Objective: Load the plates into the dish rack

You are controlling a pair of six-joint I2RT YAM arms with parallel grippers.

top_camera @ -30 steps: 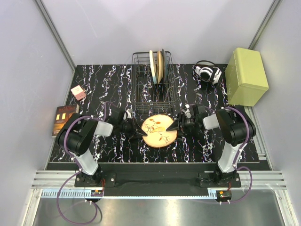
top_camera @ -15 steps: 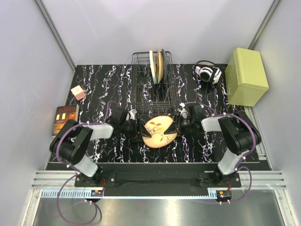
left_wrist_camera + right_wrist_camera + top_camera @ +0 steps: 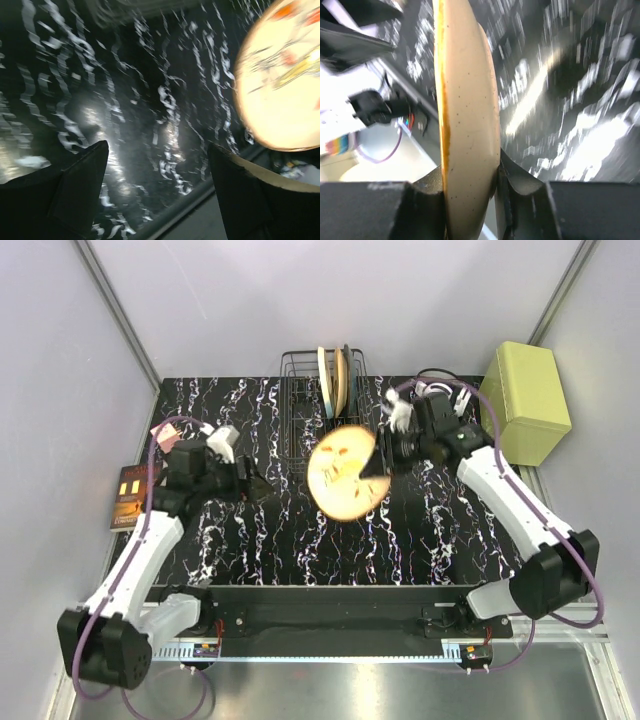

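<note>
I should carry the plate in my right gripper outward next, turn it upright, lower it and then let it go in the rack's gap beside the standing plates, because that side of the rack is empty.
A cream plate (image 3: 343, 472) with a branch pattern hangs tilted above the table, just in front of the dish rack (image 3: 300, 440). My right gripper (image 3: 377, 466) is shut on its right rim. The right wrist view has this plate (image 3: 467, 115) edge-on between the jaws of my right gripper (image 3: 470, 200). Three plates (image 3: 335, 380) stand upright in the back of the black wire rack. My left gripper (image 3: 258, 490) is open and empty, left of the held plate and apart from it. In the left wrist view my left gripper (image 3: 157, 185) frames bare table, with the plate (image 3: 282, 85) at upper right.
A yellow-green box (image 3: 525, 400) stands at the back right, with white headphones (image 3: 440, 395) beside it. A book (image 3: 135, 495) and a small pink box (image 3: 165, 435) lie at the table's left edge.
My right gripper has raised the cream plate off the table and carried it toward the rack. My left gripper has opened, let go of the plate and drawn back to the left.
</note>
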